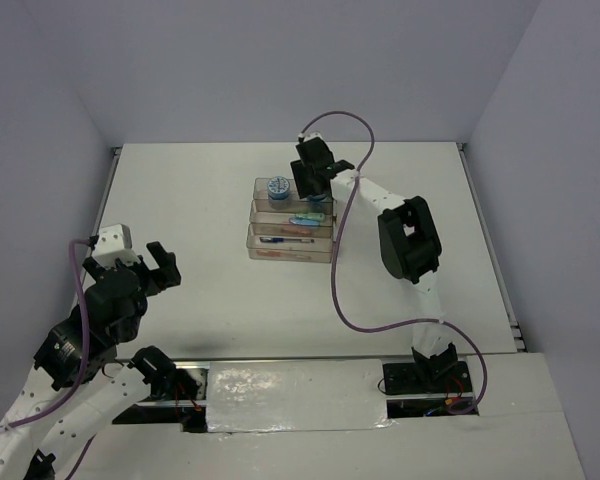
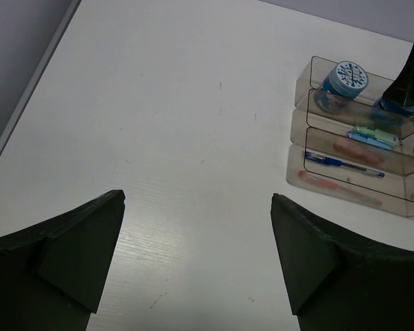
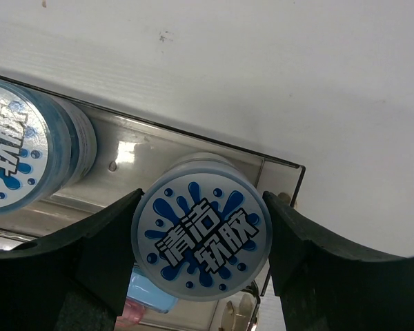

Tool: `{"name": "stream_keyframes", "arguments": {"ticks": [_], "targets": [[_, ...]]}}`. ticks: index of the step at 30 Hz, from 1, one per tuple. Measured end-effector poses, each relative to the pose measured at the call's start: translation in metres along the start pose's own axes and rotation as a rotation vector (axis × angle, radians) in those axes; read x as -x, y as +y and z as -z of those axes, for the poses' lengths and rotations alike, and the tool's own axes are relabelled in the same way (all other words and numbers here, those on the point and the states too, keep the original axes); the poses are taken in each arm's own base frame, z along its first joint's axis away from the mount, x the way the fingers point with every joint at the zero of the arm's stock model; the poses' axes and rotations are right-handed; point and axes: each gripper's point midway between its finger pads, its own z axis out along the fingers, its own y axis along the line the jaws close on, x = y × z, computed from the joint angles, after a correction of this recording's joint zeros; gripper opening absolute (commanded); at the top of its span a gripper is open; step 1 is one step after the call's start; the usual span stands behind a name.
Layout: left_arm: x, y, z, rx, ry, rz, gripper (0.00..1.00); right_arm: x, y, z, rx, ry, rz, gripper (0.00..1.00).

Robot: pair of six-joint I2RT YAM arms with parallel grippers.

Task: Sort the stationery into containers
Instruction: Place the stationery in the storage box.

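Observation:
My right gripper will next move gently outward over the far tray's empty end and open to let go of the second jar, because the first jar is at the opposite end of the tray.
The clear stepped rack stands mid-table, also in the left wrist view. Its far tray holds two blue-white jars. My right gripper is over that tray's right end, shut on the second jar, fingers pressed to both sides. The middle tray holds pink, green and blue sticks. The near tray holds a blue pen and a red pen. My left gripper is open and empty over bare table, left of the rack.
The white table is walled at the back and sides, with a raised edge strip along its left side. A purple cable loops over the table in front of the right arm.

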Motion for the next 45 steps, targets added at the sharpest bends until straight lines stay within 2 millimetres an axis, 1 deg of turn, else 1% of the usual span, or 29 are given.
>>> {"name": "stream_keyframes", "arguments": {"ticks": [2,4,9,14,21,25,28,31,35,41,45], "targets": [[0.0,0.0,0.0,0.0,-0.001,0.001,0.99,0.002,-0.002,0.001,-0.005,-0.004,-0.003,0.18],[0.0,0.0,0.0,0.0,-0.001,0.001,0.99,0.003,-0.004,0.002,-0.006,0.0,-0.008,0.17],[0.001,0.0,0.001,-0.002,-0.003,0.003,0.99,0.018,-0.009,0.006,0.003,-0.021,-0.033,0.17],[0.001,0.0,0.001,-0.002,-0.003,0.003,0.99,0.022,-0.012,0.006,0.011,-0.022,-0.049,0.16],[0.001,0.0,0.001,-0.002,-0.003,0.003,0.99,0.036,-0.011,0.008,0.034,-0.041,-0.062,0.15],[0.0,0.0,0.001,-0.002,-0.002,0.002,0.99,0.04,-0.009,0.006,0.043,-0.044,-0.063,0.14],[0.0,0.0,0.001,-0.002,-0.002,0.002,0.99,0.039,-0.007,0.003,0.052,-0.041,-0.064,0.15],[0.0,0.0,0.001,-0.003,-0.002,0.002,0.99,0.034,-0.005,0.0,0.057,-0.036,-0.065,0.19],[0.0,-0.001,0.001,-0.006,-0.001,0.002,0.99,0.021,-0.005,-0.005,0.057,-0.01,-0.063,0.18],[0.0,-0.001,0.001,-0.008,0.0,0.002,0.99,0.017,-0.005,-0.005,0.054,-0.01,-0.081,0.17],[0.0,-0.001,0.001,-0.009,0.0,0.002,0.99,0.006,-0.005,-0.006,0.047,0.005,-0.096,0.17]]}}
